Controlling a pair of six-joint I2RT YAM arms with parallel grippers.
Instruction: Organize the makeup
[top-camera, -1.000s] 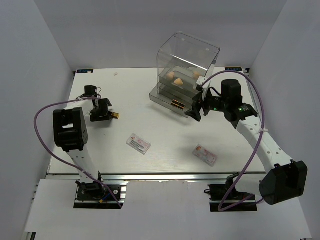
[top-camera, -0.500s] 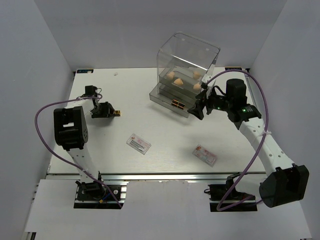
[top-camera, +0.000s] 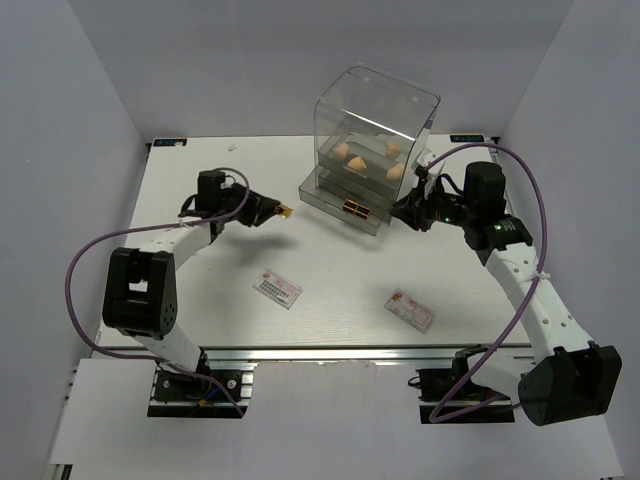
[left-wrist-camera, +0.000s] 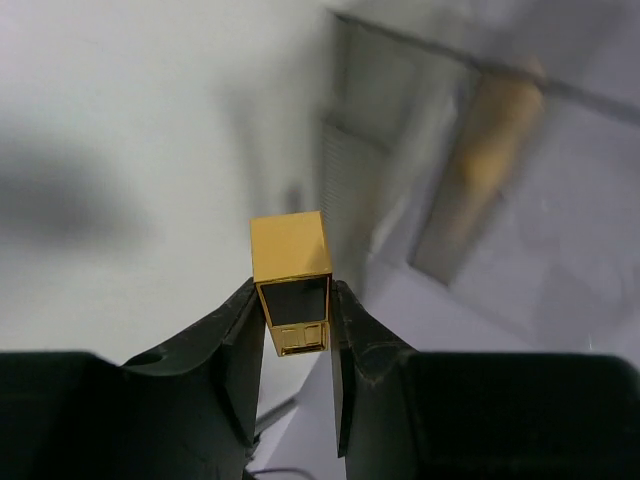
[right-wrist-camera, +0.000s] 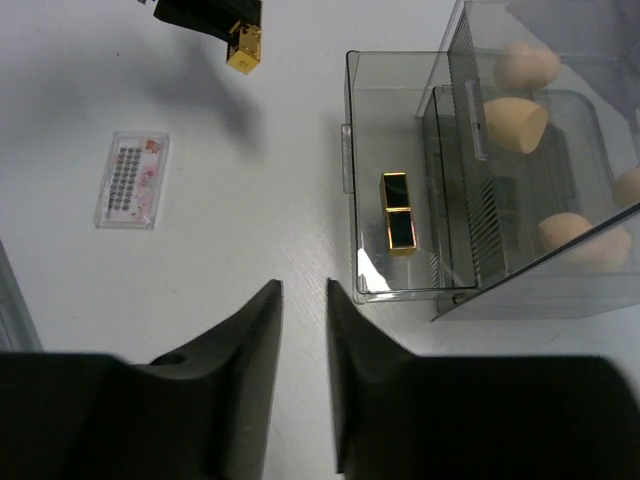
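Next I should move my left gripper over the bottom drawer's empty end to release the dark-brown-and-gold tube, since that space lies to the gripper's right in the top view.
My left gripper (left-wrist-camera: 293, 290) is shut on a dark-brown-and-gold tube (left-wrist-camera: 290, 262) and holds it in the air left of the clear drawer box (top-camera: 375, 110). From above the tube (top-camera: 284, 211) points at the box. A second tube (right-wrist-camera: 397, 212) lies in the pulled-out bottom drawer (right-wrist-camera: 350, 150). Several peach sponges (top-camera: 357, 164) sit in the upper drawer. Two flat packets (top-camera: 277, 288) (top-camera: 410, 310) lie on the table. My right gripper (right-wrist-camera: 303, 285) hovers just right of the drawer's front, jaws a narrow gap apart with nothing between them.
The white table (top-camera: 330, 250) is walled by grey panels on three sides. The drawer box stands at the back right with its bottom drawer sticking out toward the middle. The purple cables (top-camera: 90, 230) loop beside both arms.
The left arm has lifted the tube off the table at the left and carried it right toward the box. The right gripper has drawn back from the drawer and narrowed its jaws.
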